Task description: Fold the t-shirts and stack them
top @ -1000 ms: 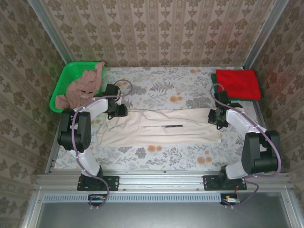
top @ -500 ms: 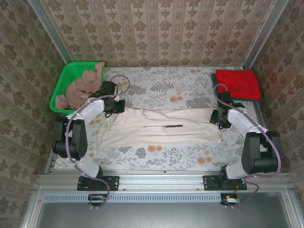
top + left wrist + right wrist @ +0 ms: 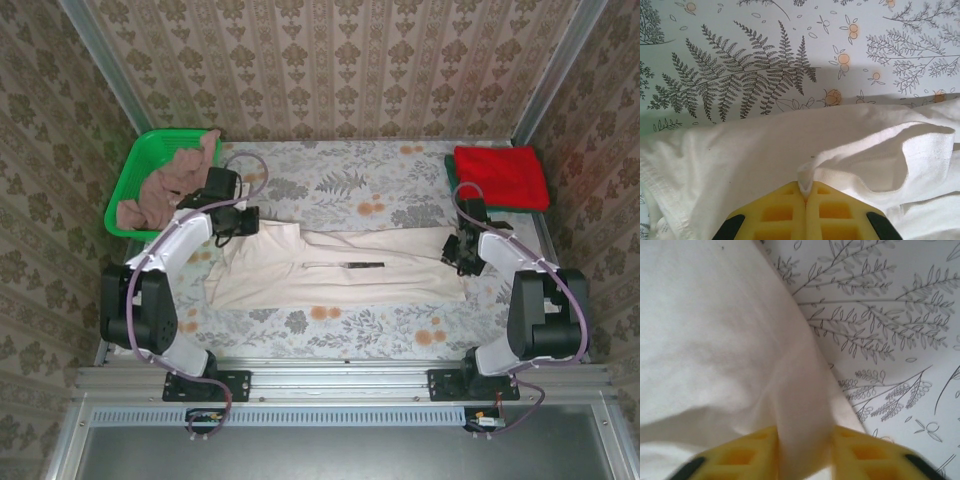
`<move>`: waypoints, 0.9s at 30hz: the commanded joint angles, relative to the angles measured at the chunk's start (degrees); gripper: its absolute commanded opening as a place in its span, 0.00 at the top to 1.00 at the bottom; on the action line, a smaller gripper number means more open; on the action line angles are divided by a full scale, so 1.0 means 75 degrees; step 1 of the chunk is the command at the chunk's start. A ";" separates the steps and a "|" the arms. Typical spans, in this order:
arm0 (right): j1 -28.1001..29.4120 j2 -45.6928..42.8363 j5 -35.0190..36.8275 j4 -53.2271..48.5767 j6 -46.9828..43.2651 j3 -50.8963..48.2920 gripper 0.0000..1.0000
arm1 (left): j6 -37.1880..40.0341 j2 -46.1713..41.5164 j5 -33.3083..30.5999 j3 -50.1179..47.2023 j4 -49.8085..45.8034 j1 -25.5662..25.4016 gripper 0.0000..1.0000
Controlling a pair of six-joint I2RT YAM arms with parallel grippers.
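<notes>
My left gripper is to move back over the cream t-shirt's basket-side end (image 3: 248, 264) next and release the t-shirt's hemmed edge there, because that edge stands wavy near the far side.
The large cream t-shirt (image 3: 340, 270) lies folded into a long band across the middle of the table. My left gripper (image 3: 248, 222) is at its far left corner, shut on a hemmed edge of the cream t-shirt (image 3: 740, 160), pinched between the yellow pads at my left gripper (image 3: 806, 189). My right gripper (image 3: 456, 252) is at the far right corner. A raised fold of the cream t-shirt (image 3: 705, 340) fills the gap between the pads of my right gripper (image 3: 804, 432). A folded red t-shirt (image 3: 502, 176) lies at the back right, with a dark green edge (image 3: 449, 166) beneath it.
A green mesh basket (image 3: 135, 162) at the back left holds a crumpled pink-brown t-shirt (image 3: 165, 188). Patterned walls close in the table on three sides. A flowered cloth (image 3: 340, 185) covers the table, bare behind the cream shirt and along the near edge.
The left gripper has shut on the shirt's edge and lifted it. The right jaws have narrowed onto the fold of cloth.
</notes>
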 commanded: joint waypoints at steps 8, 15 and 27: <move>-0.0065 0.0125 0.0101 -0.0303 -0.0104 0.1576 0.96 | 0.0927 0.0135 0.0363 0.1575 -0.0147 0.0226 0.94; -0.0082 0.1406 -0.0241 -0.0572 -0.0567 0.3155 1.00 | 0.1555 0.0902 0.0592 0.2979 -0.0227 0.0422 1.00; -0.0373 0.0689 -0.0903 0.0357 -0.0893 0.1441 1.00 | 0.0637 -0.2333 0.0130 -0.1526 0.1221 0.0344 1.00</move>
